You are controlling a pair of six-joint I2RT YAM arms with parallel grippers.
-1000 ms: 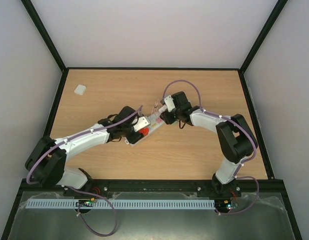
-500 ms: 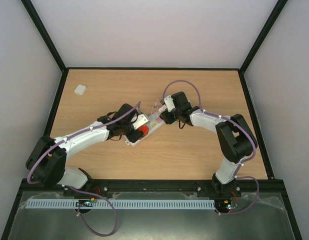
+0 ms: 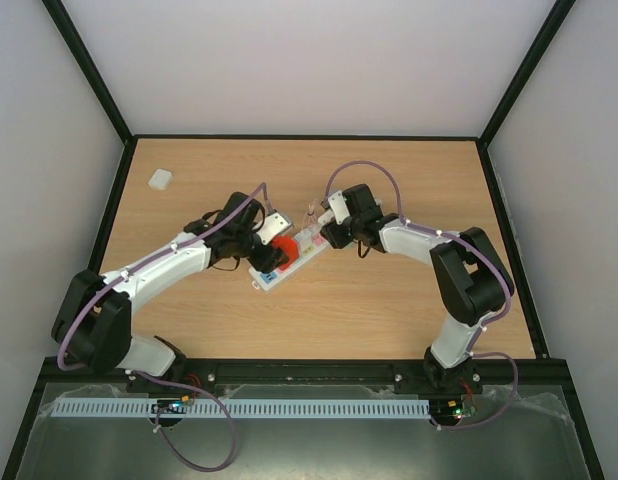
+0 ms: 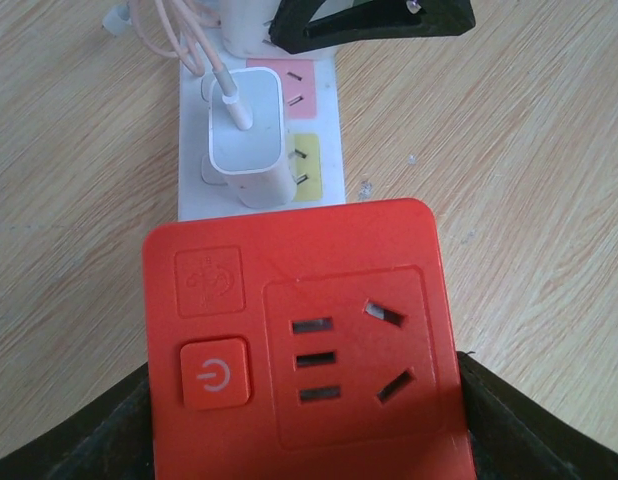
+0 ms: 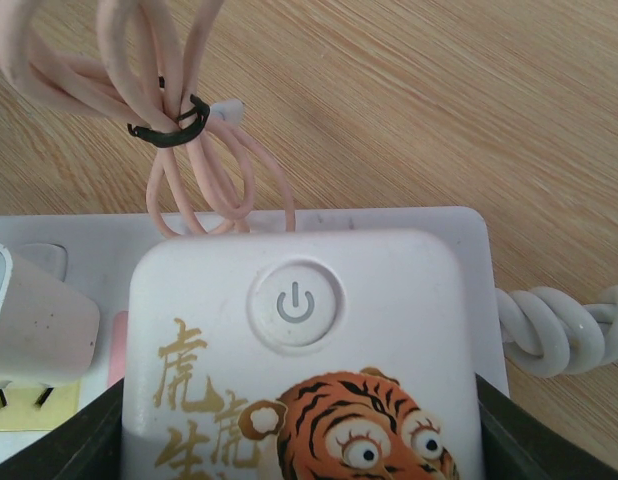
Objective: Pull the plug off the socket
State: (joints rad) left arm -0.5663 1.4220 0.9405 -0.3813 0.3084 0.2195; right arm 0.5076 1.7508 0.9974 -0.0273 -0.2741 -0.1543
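Note:
The left gripper has to swing up and outward, then go down and release the plug beside the white block, because the block is to the gripper's left in the top view.
The socket is a long white power strip lying askew at mid-table; its pink and yellow squares show in the left wrist view. My left gripper is shut on a red square plug with a power button, held over the strip's near end; what lies beneath it is hidden. My right gripper is shut on a white tiger-print plug seated at the strip's far end. A small white charger with a pink cable stands plugged in between them.
A bundled pink cable with a black tie lies beside the strip. A coiled white cord leaves the strip's far end. A small white block sits at the far left of the table.
My left wrist has swung back and to the left, carrying the red plug a little toward the far side. The strip's near end now shows. The right arm has stayed put.

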